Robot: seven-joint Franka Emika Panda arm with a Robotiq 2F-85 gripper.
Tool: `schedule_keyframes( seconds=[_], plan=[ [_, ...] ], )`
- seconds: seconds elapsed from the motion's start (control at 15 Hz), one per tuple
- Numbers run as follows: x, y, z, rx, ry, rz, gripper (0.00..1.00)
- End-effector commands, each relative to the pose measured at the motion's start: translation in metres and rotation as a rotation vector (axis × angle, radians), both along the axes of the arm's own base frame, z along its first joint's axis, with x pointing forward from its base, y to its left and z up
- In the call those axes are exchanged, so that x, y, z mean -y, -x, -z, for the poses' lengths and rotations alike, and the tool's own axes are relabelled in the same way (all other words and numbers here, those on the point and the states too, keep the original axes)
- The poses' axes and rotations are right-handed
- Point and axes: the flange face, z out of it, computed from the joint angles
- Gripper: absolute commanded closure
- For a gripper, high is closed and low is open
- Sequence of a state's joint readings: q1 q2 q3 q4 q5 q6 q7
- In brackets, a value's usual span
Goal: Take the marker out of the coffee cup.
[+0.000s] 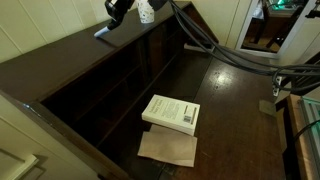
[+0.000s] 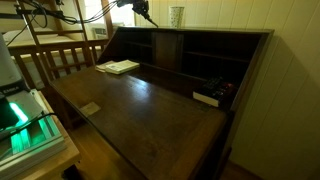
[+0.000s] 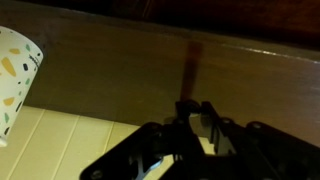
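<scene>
My gripper lowers to the open desk top beside the coffee cup next and releases the marker there, since the marker already hangs outside the cup.
The coffee cup (image 3: 14,78), white paper with dark and yellow speckles, stands at the left edge of the wrist view. In both exterior views it sits on top of the wooden desk (image 2: 176,15) (image 1: 147,12). My gripper (image 3: 194,108) is beside the cup, not over it, and is shut on the marker (image 3: 188,75), a thin pale bluish stick pointing down from the fingertips. In an exterior view the gripper (image 2: 140,9) hangs just to one side of the cup, with the marker (image 2: 149,17) outside the cup.
A white book (image 1: 172,112) lies beside a sheet of brown paper (image 1: 168,148) on the open desk flap. Dark shelves (image 2: 150,48) run along the back, with a small dark item (image 2: 213,93) on the desk in front of them.
</scene>
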State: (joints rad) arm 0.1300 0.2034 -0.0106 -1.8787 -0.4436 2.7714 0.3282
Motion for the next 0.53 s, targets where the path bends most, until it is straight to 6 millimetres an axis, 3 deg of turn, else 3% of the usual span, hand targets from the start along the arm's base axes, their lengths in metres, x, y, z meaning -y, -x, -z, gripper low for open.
schedule_keyframes(
  seconds=[0.0, 0.13, 0.2, 0.33, 0.47],
  plan=[
    [0.0037, 0.0064, 0.0129, -0.062, -0.005, -0.022, 0.88],
    [0.0064, 0.0067, 0.0159, -0.087, -0.01, -0.017, 0.75],
    [0.0082, 0.0062, 0.0171, -0.096, -0.011, -0.011, 0.74],
    [0.0109, 0.0056, 0.0188, -0.114, -0.01, -0.001, 0.49],
    [0.0134, 0.0051, 0.0186, -0.125, -0.012, 0.012, 0.41]
  ],
)
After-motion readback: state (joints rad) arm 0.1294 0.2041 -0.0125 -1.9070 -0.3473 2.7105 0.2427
